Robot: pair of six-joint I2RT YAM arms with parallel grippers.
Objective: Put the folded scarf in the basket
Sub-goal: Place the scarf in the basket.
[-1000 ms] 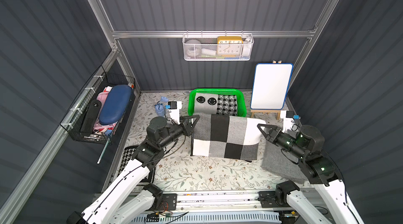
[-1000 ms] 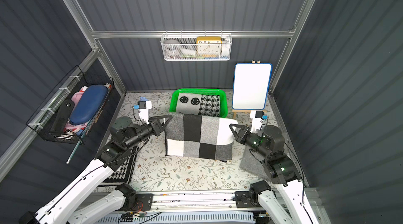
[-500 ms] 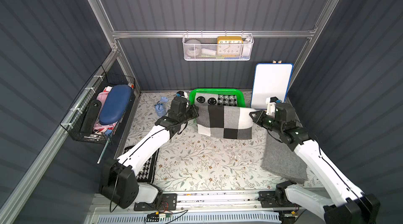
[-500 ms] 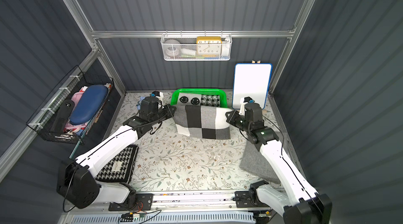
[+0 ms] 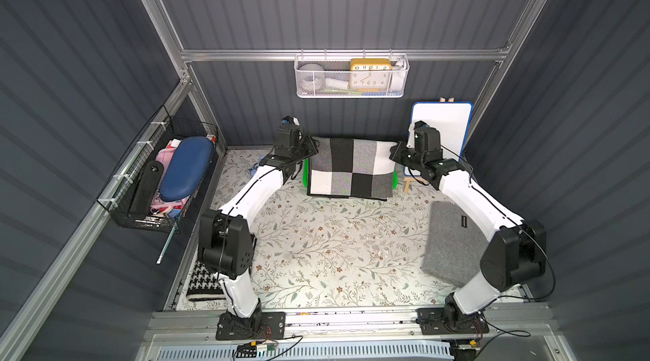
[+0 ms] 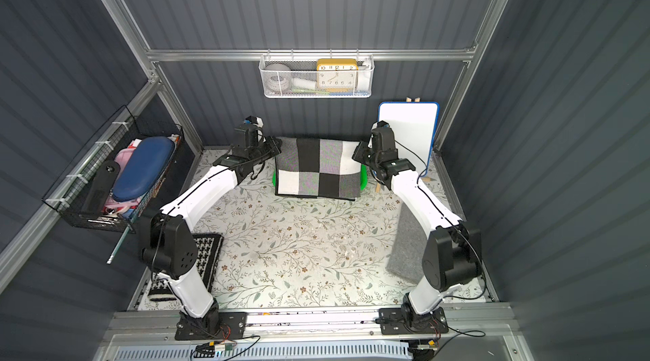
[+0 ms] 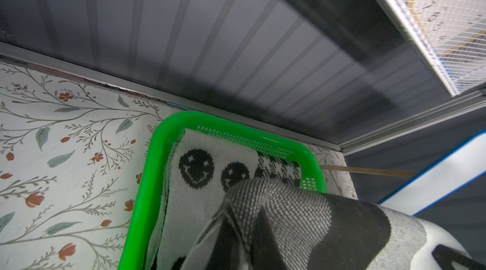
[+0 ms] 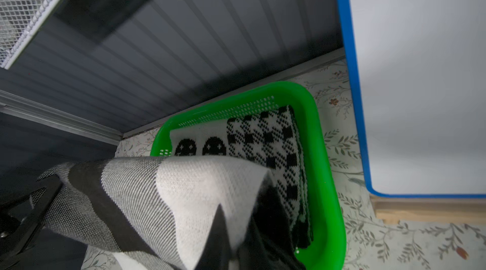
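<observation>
The scarf's held edge stops short of the basket's far rim, so my left gripper needs to move outward and down toward that rim and let go of the scarf's corner.
A folded scarf (image 5: 351, 169) in black, white and grey checks hangs stretched between my two grippers, at the back of the table in both top views. My left gripper (image 5: 314, 149) is shut on its left corner and my right gripper (image 5: 393, 153) is shut on its right corner. The scarf covers most of the green basket (image 5: 305, 176), of which only green slivers show at either side. In the left wrist view the scarf (image 7: 289, 210) hangs just above the basket's rim (image 7: 147, 176). The right wrist view shows the scarf (image 8: 171, 189) over the basket (image 8: 323, 163).
A folded scarf (image 7: 200, 171) with smiley faces and a houndstooth part (image 8: 265, 134) lies in the basket. A whiteboard (image 5: 441, 134) stands close behind my right gripper. A grey felt pad (image 5: 452, 243) lies right, a houndstooth cloth (image 5: 204, 282) front left. Wire baskets hang on the left wall (image 5: 165, 180) and back wall (image 5: 351, 76).
Both arms have reached from the middle of the table to the back, carrying the scarf between them. It now hangs over the green basket and hides the basket's contents from above.
</observation>
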